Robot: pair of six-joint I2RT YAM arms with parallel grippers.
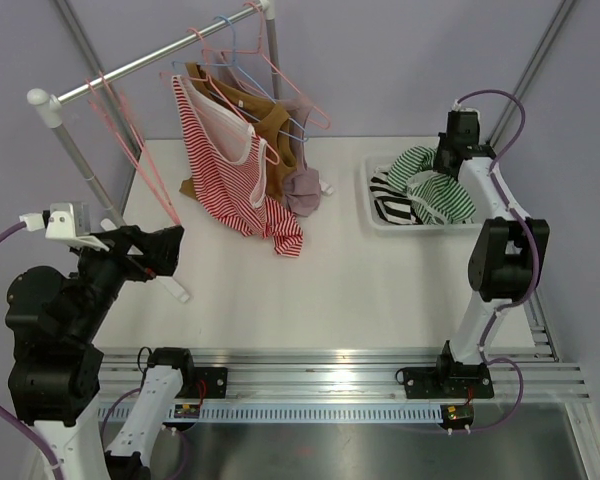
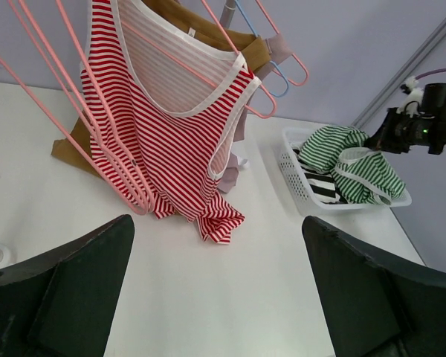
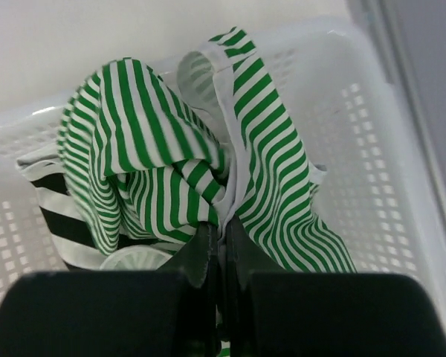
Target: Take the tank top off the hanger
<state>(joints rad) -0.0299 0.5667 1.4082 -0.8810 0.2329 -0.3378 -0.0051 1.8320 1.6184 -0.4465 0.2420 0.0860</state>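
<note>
My right gripper should next lower its fold into the white basket (image 1: pixel 432 188), then open; most of the green-and-white striped tank top is already inside.
A red-and-white striped tank top (image 1: pixel 230 175) hangs on a pink hanger (image 1: pixel 242 92) from the rack rail, its hem bunched on the table. It also shows in the left wrist view (image 2: pixel 171 126). My left gripper (image 1: pixel 162 250) is open and empty, high at the near left and well short of it (image 2: pixel 217 223). My right gripper (image 1: pixel 450 150) is shut on a green-and-white striped tank top (image 3: pixel 171 156) and holds a fold of it over the white basket (image 3: pixel 357 97). This green top (image 1: pixel 435 185) lies mostly inside the basket.
The metal rack rail (image 1: pixel 150 60) crosses the back left, with empty pink hangers (image 1: pixel 140 160) leaning down to the table. A brown garment (image 1: pixel 270 120) and a mauve one (image 1: pixel 305 185) hang behind the red top. A black-and-white striped garment (image 3: pixel 59 216) lies in the basket (image 1: pixel 380 222).
</note>
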